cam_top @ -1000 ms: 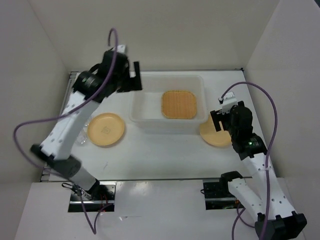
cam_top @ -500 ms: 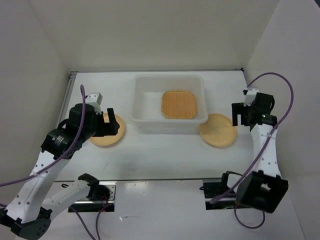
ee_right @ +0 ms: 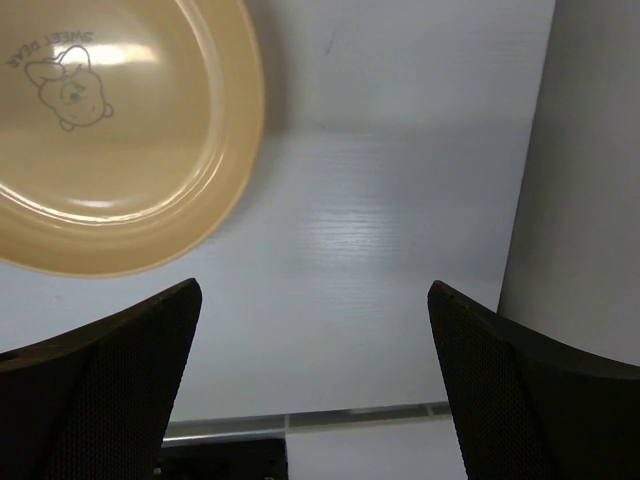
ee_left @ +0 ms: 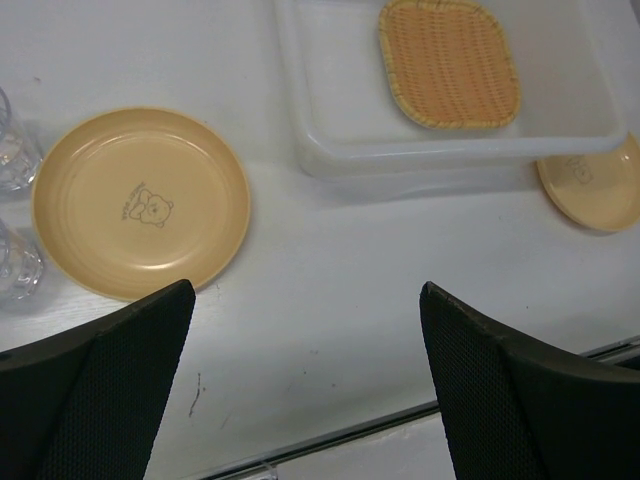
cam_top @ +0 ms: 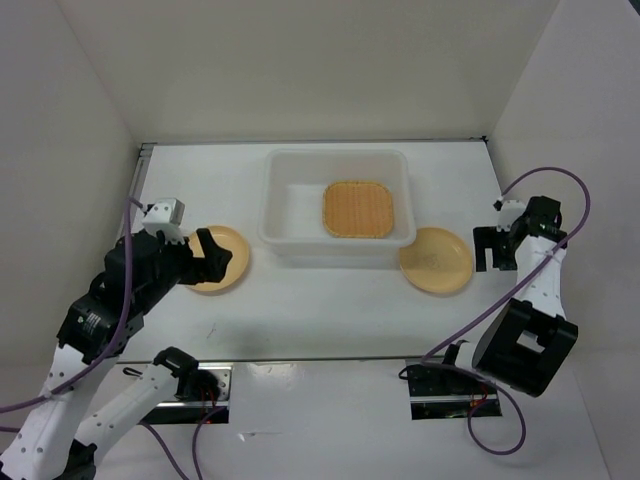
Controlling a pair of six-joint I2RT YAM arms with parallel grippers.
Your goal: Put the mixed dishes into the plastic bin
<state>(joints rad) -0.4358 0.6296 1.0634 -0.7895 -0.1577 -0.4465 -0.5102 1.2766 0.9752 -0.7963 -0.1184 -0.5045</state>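
The robot's right gripper will next move down and to the left in the top view to straddle the tan plate's wall-side rim (cam_top: 471, 268) (ee_right: 240, 185).
The translucent white bin (cam_top: 290, 238) stands at the back middle with the woven wicker tray (cam_top: 357, 208) lying flat inside it. One tan plate (cam_top: 225, 270) lies left of the bin and the other (cam_top: 436, 260) lies right of it. My left gripper (cam_top: 213, 256) is open and empty, hovering over the left plate's near edge. In the left wrist view (ee_left: 305, 290) the plate (ee_left: 140, 200), the bin (ee_left: 450, 150), the tray (ee_left: 448, 62) and two clear cups (ee_left: 12, 150) at the far left show. My right gripper (cam_top: 492, 250) is open and empty, just right of the right plate (ee_right: 110, 130).
White enclosure walls close in on both sides. The right wall (ee_right: 590, 150) stands close beside my right gripper. A metal rail (ee_left: 330, 440) runs along the table's front edge. The left arm hides the cups in the top view.
My left arm has drawn back from the bin's far left corner to above the left plate. My right arm has swung right, off the right plate toward the wall.
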